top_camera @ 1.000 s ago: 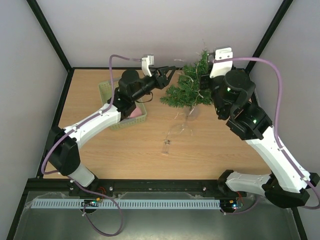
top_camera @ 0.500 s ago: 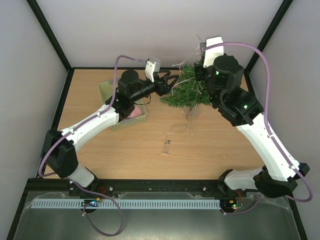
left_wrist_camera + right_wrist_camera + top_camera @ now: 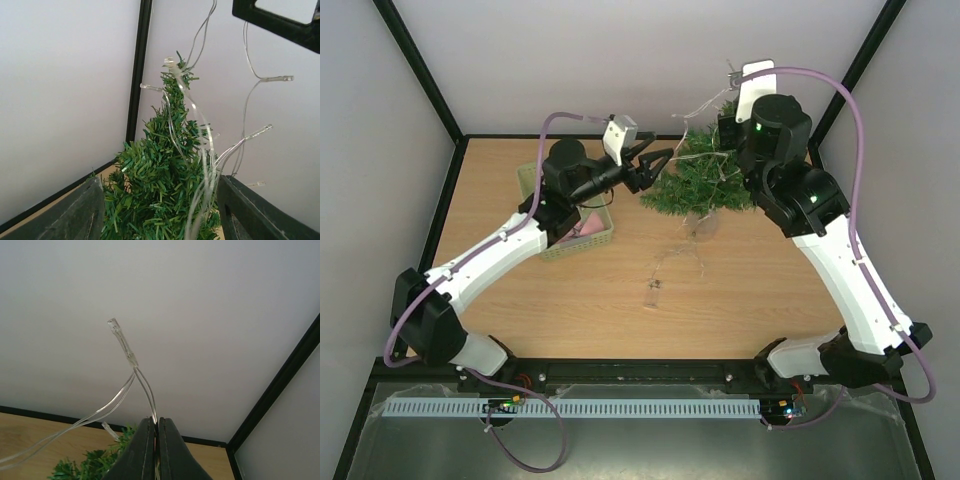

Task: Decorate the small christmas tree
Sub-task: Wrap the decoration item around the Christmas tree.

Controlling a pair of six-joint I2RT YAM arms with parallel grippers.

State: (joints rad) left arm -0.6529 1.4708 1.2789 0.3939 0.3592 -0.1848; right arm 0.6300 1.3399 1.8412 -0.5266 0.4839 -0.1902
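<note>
Next, the left gripper moves back and down to close on the slack light wire before the tree, which trails loose below the fingers and nearer my base.
The small christmas tree (image 3: 698, 186) stands at the back of the table, bushy and dark green; in the left wrist view the tree (image 3: 160, 175) fills the middle. A clear string of lights (image 3: 201, 131) runs down from its tip over the right side. My left gripper (image 3: 658, 168) is open at the tree's left flank, with branches and wire strands between its fingers (image 3: 80, 215). My right gripper (image 3: 159, 424) is raised above the treetop and shut on the string of lights (image 3: 142, 385), one bulb sticking up past its tips.
A pale green basket (image 3: 532, 181) with a pink item (image 3: 588, 229) sits under my left arm. Slack light wire (image 3: 668, 262) trails from the tree over the wooden table toward the front. The enclosure's black corner posts and white walls stand close behind the tree.
My right arm has risen and carried the light string up above the treetop. My left gripper has opened wider and edged toward the tree.
</note>
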